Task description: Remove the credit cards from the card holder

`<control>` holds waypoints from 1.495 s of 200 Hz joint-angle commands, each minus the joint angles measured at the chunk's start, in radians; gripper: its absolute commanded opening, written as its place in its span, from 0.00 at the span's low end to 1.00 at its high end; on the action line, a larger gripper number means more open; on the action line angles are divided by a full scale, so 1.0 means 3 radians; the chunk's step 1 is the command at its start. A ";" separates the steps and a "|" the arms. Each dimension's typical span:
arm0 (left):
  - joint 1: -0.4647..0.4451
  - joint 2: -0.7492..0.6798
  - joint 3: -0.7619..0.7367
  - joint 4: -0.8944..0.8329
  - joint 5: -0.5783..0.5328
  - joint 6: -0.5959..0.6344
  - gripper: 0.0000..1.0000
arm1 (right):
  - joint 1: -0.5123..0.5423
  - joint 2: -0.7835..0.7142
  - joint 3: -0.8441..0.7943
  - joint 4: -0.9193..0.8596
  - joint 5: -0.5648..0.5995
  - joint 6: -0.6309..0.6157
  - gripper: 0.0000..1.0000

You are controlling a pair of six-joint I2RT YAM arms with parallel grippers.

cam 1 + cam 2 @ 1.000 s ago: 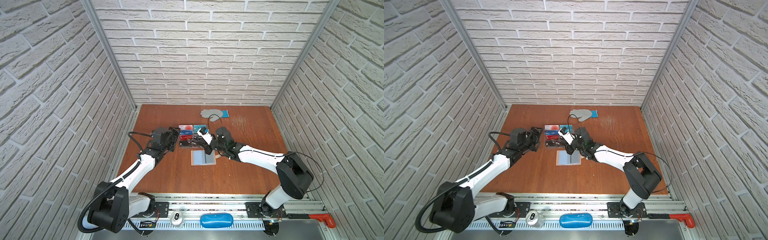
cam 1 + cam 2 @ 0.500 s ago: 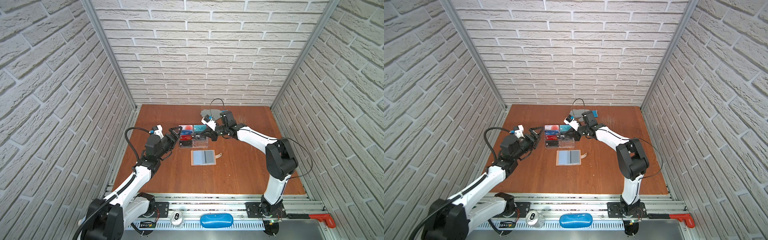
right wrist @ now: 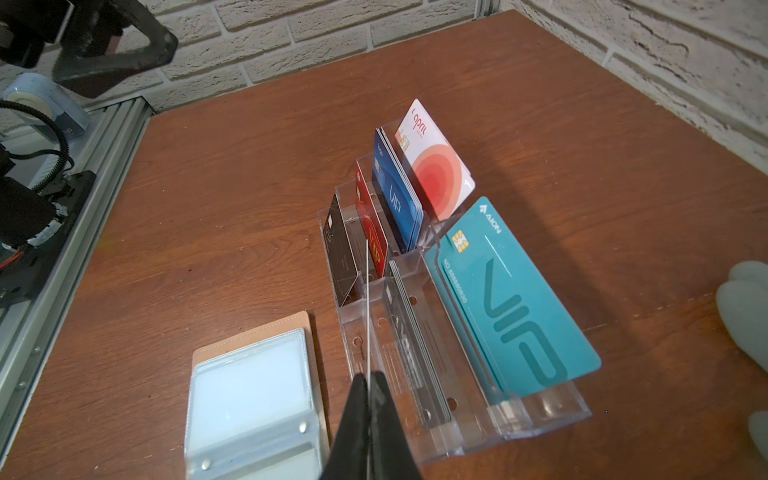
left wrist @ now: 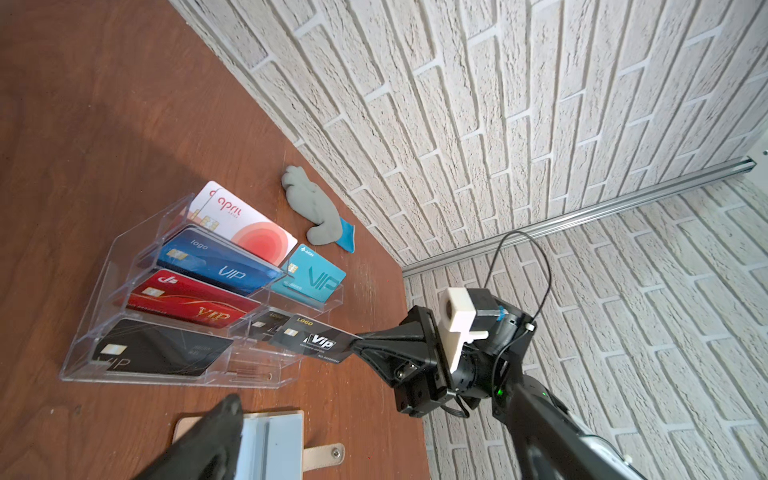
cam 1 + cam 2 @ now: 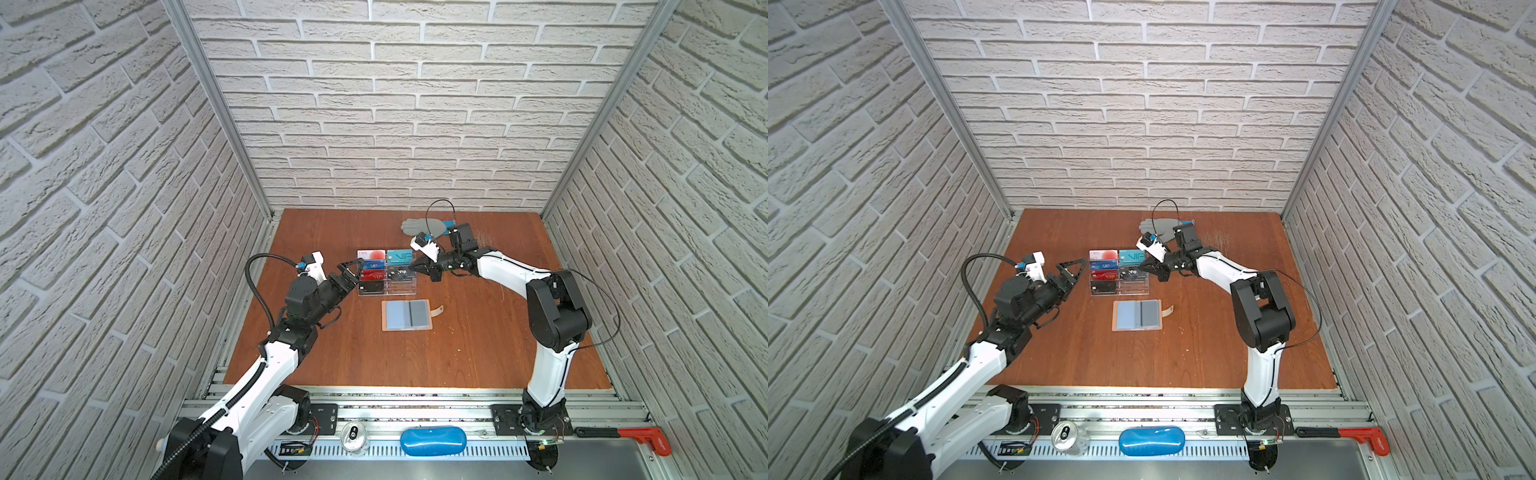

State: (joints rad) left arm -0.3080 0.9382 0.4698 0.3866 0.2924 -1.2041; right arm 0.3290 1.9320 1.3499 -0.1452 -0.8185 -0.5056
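The robot next needs to bring the VIP card down with its right gripper into the level of the stand before the teal card [image 5: 398,273] [image 3: 421,344] and release it, since that level is below, where black cards already stand.
The card holder [image 5: 406,315] [image 5: 1137,315] lies open and flat on the table, its grey-blue sleeves up and its strap out to the right. My right gripper [image 5: 413,266] [image 3: 368,378] is shut on a black VIP credit card [image 4: 311,340] and holds it over the right side of a clear acrylic stand [image 5: 402,287]. In the right wrist view that card [image 3: 368,291] shows edge-on. White, blue, red, black and teal credit cards [image 4: 199,266] stand in the stand's tiers. Beside the stand's left side, my left gripper [image 5: 354,274] [image 5: 1073,276] is open and holds nothing.
A grey glove [image 5: 419,226] lies at the back of the table behind the right gripper. On the front rail sit a blue case [image 5: 432,441], a can [image 5: 353,434] and a red clamp [image 5: 644,436]. Brick walls close in three sides.
My right gripper carried the black card from over the card holder to the back, then down to the stand's right side. The left arm drew back a little; its gripper stayed open.
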 commanded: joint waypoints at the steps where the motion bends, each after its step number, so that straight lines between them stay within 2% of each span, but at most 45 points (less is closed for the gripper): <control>1: -0.0044 0.0023 -0.0009 0.0289 0.0085 0.0085 0.98 | 0.0004 0.0018 0.0046 0.0105 0.0027 -0.0175 0.05; 39: -0.0101 0.0060 0.0019 0.0293 0.0048 0.0139 0.98 | -0.0007 0.0066 0.0154 0.0014 0.0092 -0.0413 0.06; 145: -0.0275 0.0426 0.0076 0.0602 0.0039 0.0146 0.98 | -0.0007 0.0338 0.0382 -0.0166 0.0067 -0.0714 0.06; 299: -0.0356 0.0625 0.0075 0.0721 -0.0017 0.0152 0.98 | 0.0010 0.0481 0.0232 0.0182 -0.0044 -0.0682 0.08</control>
State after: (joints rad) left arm -0.4042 1.1156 0.4706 0.5228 0.2955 -1.1782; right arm 0.3290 2.0686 1.4376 -0.1421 -0.8101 -0.7147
